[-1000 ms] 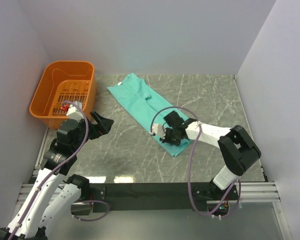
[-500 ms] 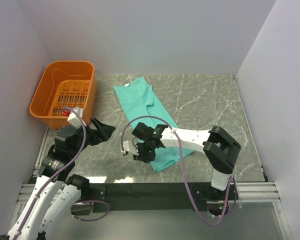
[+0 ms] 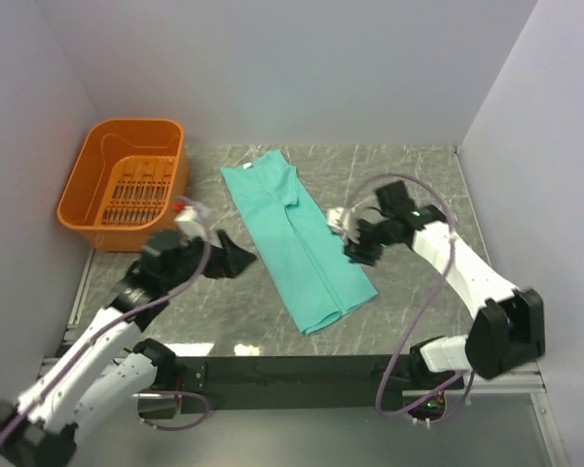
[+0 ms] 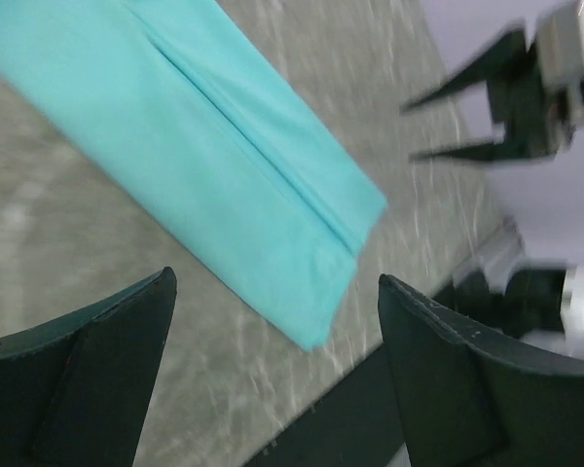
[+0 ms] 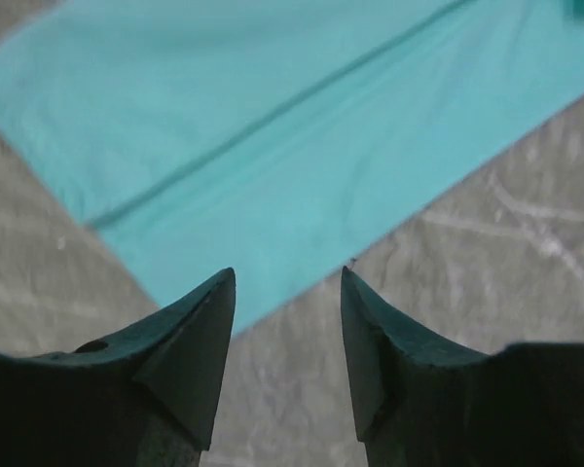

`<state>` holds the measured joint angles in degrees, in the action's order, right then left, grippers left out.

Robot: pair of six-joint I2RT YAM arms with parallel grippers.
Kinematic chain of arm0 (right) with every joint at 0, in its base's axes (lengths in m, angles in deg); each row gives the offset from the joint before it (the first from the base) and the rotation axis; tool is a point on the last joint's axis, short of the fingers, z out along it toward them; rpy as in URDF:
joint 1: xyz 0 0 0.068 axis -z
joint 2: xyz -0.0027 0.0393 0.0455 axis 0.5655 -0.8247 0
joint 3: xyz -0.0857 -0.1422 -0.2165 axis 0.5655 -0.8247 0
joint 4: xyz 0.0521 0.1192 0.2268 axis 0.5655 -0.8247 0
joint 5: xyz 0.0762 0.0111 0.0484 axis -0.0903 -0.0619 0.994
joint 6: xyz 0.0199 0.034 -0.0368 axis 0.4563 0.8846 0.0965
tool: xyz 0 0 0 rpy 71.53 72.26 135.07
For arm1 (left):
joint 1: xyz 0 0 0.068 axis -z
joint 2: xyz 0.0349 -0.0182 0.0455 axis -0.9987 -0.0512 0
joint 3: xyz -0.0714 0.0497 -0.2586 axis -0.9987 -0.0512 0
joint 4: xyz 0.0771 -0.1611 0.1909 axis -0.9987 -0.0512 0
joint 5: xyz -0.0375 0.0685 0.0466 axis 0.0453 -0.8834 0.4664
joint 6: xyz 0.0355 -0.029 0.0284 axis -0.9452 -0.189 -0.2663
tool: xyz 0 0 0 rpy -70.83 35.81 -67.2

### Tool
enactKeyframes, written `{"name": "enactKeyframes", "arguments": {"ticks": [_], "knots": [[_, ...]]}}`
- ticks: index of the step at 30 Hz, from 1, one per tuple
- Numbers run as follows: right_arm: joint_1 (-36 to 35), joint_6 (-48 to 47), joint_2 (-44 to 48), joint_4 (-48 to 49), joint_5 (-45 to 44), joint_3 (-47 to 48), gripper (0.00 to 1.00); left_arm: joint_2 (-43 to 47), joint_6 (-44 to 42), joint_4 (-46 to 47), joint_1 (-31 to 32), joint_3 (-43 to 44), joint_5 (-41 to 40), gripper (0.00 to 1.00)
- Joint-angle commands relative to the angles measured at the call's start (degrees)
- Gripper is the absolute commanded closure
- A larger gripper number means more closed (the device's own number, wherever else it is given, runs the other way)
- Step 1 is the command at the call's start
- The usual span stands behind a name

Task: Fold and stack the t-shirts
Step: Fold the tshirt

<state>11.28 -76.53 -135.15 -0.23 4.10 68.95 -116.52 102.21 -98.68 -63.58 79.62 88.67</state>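
Note:
The teal-green t-shirt's hem corner nearest the bar (image 3: 306,329) (image 4: 310,341) is back and to the right in the top view, so I will lower my left gripper there, as its fingers are over bare marble.
The teal-green t-shirt (image 3: 297,238) lies on the marble table as a long narrow folded strip, running from the back middle to the front middle. It also shows in the left wrist view (image 4: 204,156) and the right wrist view (image 5: 273,126). My left gripper (image 3: 245,259) is open and empty, just left of the strip's middle. My right gripper (image 3: 355,248) is open and empty, above the table beside the strip's right edge. In the right wrist view the gripper (image 5: 287,282) hovers over that edge.
An orange slotted basket (image 3: 83,190) stands at the back left, with nothing in it that I can see. The table's dark front rail (image 3: 302,370) runs along the near edge. White walls close the back and both sides.
My right gripper let go of the shirt's front end and swung back to the right. My left gripper moved right toward the strip. The strip now lies flat and straighter.

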Motion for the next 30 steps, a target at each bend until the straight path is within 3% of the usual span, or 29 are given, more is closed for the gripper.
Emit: {"name": "enactKeyframes", "arguments": {"ticks": [1,2,3,5,6,9,11,12,19,30], "knots": [[7.6,-20.5,7.6,-7.5,7.8,-8.1,0.45,-6.2,-3.6,6.1,12.2,1.1,-4.1,0.11],[13.4,-30.0,9.8,-9.8,9.0,-11.4,0.44,-10.1,-5.0,6.6,15.4,1.5,-6.5,0.11],[15.8,-34.3,10.5,-10.7,10.4,-12.7,0.43,-12.3,-5.7,7.2,21.7,2.0,-10.9,0.12],[20.2,-41.4,11.0,-11.7,10.8,-14.6,0.43,-19.2,-9.5,8.1,28.1,3.8,-15.3,0.13],[23.1,-43.7,9.7,-14.5,11.1,-14.3,0.43,-21.5,-10.8,8.5,34.0,4.5,-17.2,0.13],[29.7,-50.2,4.9,-23.0,13.5,-11.0,0.42,-31.0,-15.1,9.2,42.6,7.7,-25.1,0.14],[31.1,-53.2,2.5,-26.6,13.7,-8.8,0.32,-37.7,-17.2,9.8,45.2,10.2,-28.7,0.14],[31.9,-53.8,0.8,-29.4,13.9,-8.3,0.32,-39.7,-17.7,9.9,47.3,11.1,-30.1,0.15],[32.5,-56.1,0.3,-30.6,15.1,-10.8,0.3,-54.8,-21.5,6.8,51.8,19.4,-35.8,0.22],[32.7,-54.6,-1.2,-30.0,15.9,-10.8,0.33,-62.4,-22.6,1.7,54.3,21.2,-34.6,0.32]]}}
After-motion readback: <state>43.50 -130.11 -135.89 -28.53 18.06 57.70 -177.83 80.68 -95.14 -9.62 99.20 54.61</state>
